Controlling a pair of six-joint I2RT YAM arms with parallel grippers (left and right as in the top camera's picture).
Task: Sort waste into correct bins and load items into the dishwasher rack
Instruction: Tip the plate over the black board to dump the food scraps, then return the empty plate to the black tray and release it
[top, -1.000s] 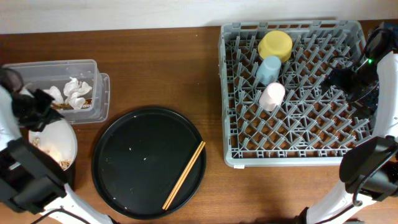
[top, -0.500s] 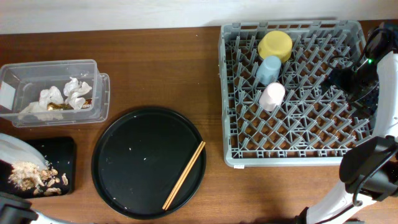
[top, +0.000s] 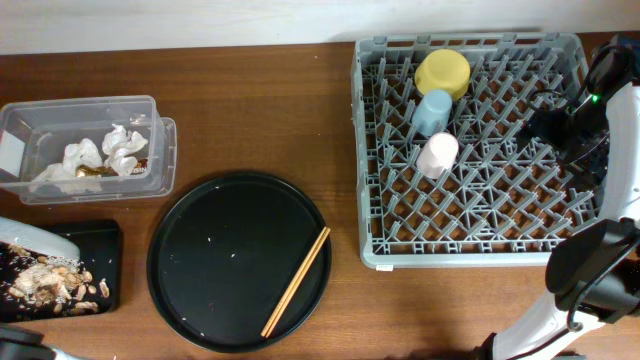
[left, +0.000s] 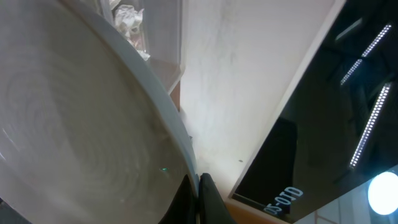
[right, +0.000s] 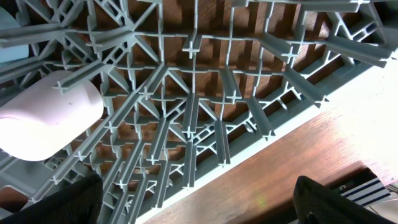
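Next, my left gripper moves down and to the right in the overhead view to release the plate, since the tray's bare middle (top: 246, 254) lies that way.
My left gripper (left: 198, 198) is shut on the rim of the pale grey plate (left: 74, 124), which tilts over the flat black box (top: 100, 240) at the table's left edge (top: 35, 237). Beige food scraps (top: 45, 280) lie in that box. The clear container (top: 80, 101) holds white tissues (top: 122, 145) and a gold wrapper (top: 92, 171). The chopsticks (top: 296, 282) lie on the round black tray (top: 230, 250). The grey rack (top: 470, 255) holds the yellow bowl (top: 443, 72), blue cup (top: 433, 110) and pink cup (top: 437, 154). My right gripper (top: 550, 128) hovers open and empty over the rack's right side (right: 196, 186).
The container's lid sticks out along its right side (top: 168, 150). In the right wrist view the pink cup (right: 43, 124) lies to the left of my fingers and the rack's edge and bare wood (right: 323, 155) lie below.
My left arm has swung the plate from above the black box out to the left edge and tilted it. The scraps have slid off into the black box. The right arm has not moved.
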